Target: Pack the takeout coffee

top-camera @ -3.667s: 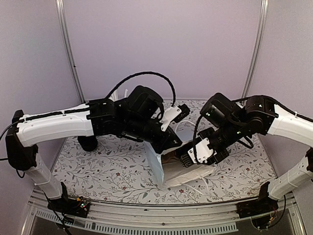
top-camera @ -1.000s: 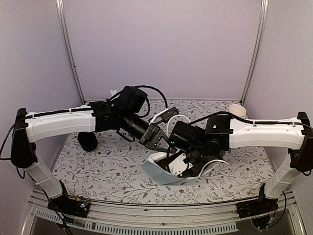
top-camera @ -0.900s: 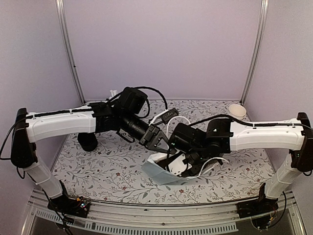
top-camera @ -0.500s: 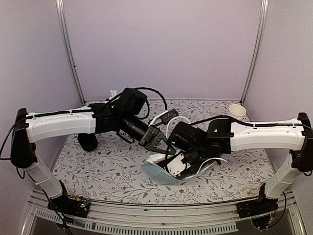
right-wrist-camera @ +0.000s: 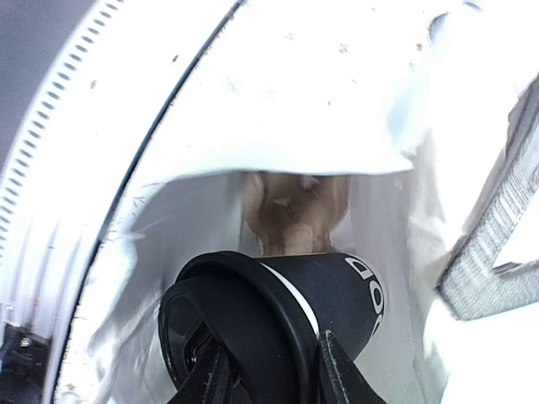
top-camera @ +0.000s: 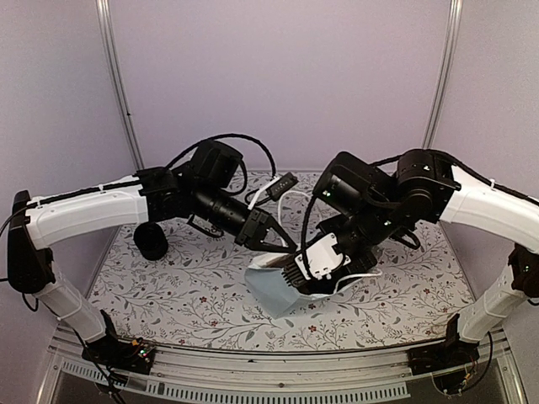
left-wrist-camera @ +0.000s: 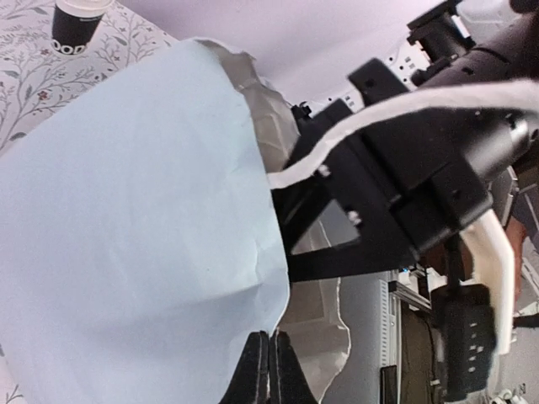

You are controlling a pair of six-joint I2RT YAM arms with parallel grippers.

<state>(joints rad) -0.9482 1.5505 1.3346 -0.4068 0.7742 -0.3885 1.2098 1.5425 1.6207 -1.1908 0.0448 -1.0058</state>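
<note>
My right gripper is going to lift the tilted cup from the bag and move right in the top view. Then it will lower the cup and release it on the bare tablecloth below.
My right gripper is shut on a black lidded paper cup with white lettering, held tilted inside the mouth of the pale blue paper bag. The brown pulp carrier lies deeper in the bag, just beyond the cup. In the top view the right gripper is at the bag's opening and the cup is hidden. My left gripper is shut on the bag's rim and holds it open; it also shows in the top view.
A second black cup stands on the floral tablecloth at the left, in front of my left arm; the left wrist view shows a different cup, white with a black sleeve. The bag's white handles trail near the right gripper. Metal posts stand at the back corners.
My right arm has risen and drawn back from its low stretched reach, its gripper now at the bag's mouth. The left gripper has kept its hold on the rim and shifted slightly left.
</note>
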